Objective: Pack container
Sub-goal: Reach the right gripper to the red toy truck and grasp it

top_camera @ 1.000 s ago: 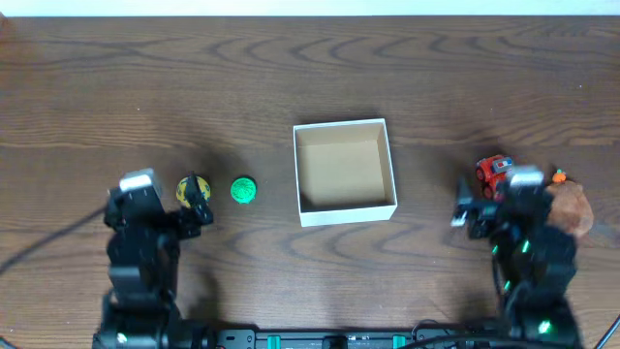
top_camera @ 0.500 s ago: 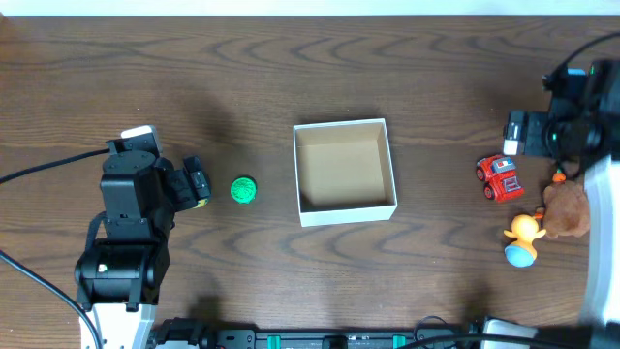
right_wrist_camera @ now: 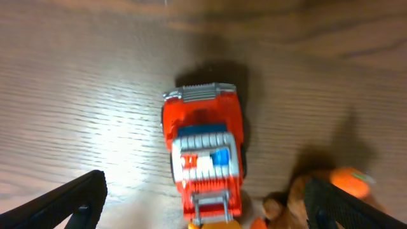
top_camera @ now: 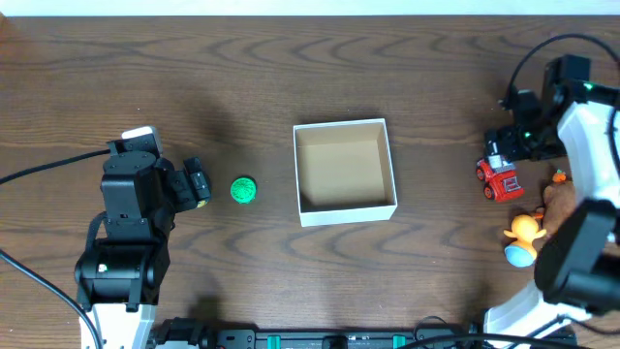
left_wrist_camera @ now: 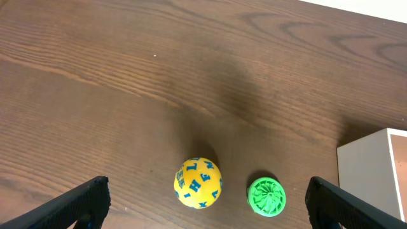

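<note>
To grab the red toy truck [top_camera: 501,179], my right gripper should lower first, one fingertip down each side of its cab.
The container [top_camera: 346,208], a square lidless white box with a tan inside, stands empty at mid-table; its corner shows in the left wrist view [left_wrist_camera: 372,172]. My left gripper [top_camera: 197,184] is open over a yellow ball with blue letters [left_wrist_camera: 198,182], beside a green ridged ball [top_camera: 243,190] [left_wrist_camera: 266,196]; its fingertips [left_wrist_camera: 206,207] straddle both. My right gripper [top_camera: 500,155] is open just above a red toy fire truck [top_camera: 501,179] [right_wrist_camera: 203,149], fingertips [right_wrist_camera: 203,203] wide on either side.
A brown plush toy [top_camera: 572,208] and a yellow duck on a blue base [top_camera: 522,239] lie at the right, close to the truck. A small orange piece [top_camera: 559,176] sits by the plush. The plush's edge shows in the right wrist view [right_wrist_camera: 331,191].
My right arm swung from the table's front to the far right, then came down toward the red truck. My left arm rose and shifted back earlier, and has held still since.
</note>
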You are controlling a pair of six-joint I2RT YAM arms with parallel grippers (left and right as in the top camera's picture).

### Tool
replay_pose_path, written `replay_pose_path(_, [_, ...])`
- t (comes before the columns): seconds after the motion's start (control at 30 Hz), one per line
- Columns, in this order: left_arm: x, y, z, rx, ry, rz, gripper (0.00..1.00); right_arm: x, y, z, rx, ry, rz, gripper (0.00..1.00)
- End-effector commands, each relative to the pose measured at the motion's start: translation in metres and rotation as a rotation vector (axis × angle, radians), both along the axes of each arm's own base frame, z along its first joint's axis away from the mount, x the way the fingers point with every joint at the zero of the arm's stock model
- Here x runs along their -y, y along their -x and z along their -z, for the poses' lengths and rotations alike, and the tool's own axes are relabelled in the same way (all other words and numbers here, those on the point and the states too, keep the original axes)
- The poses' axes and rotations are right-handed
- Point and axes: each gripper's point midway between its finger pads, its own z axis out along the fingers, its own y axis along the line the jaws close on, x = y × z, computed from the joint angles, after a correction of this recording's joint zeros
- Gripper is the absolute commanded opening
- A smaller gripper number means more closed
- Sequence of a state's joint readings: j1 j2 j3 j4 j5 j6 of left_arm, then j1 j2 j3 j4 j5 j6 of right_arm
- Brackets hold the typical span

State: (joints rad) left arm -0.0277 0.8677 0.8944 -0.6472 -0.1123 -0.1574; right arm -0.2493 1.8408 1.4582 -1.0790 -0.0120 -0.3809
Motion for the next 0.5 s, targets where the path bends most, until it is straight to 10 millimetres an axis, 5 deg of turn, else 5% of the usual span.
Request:
replay_pose_path(0.0, [-0.002, -0.002, -0.011, 0.028, 0.002, -0.012, 0.98, 0.006, -0.001, 0.019, -0.057, 0.012, -0.024, 0.99])
replay_pose_path(0.23, [-0.002, -0.002, -0.011, 0.027, 0.002, -0.012, 0.98, 0.005, 0.002, 0.048, -0.127, -0.012, -0.01, 0.94])
replay_pose_path(0.47, [-0.002, -0.002, -0.011, 0.027, 0.002, -0.012, 0.98, 0.005, 0.001, 0.049, -0.124, -0.012, 0.014, 0.73])
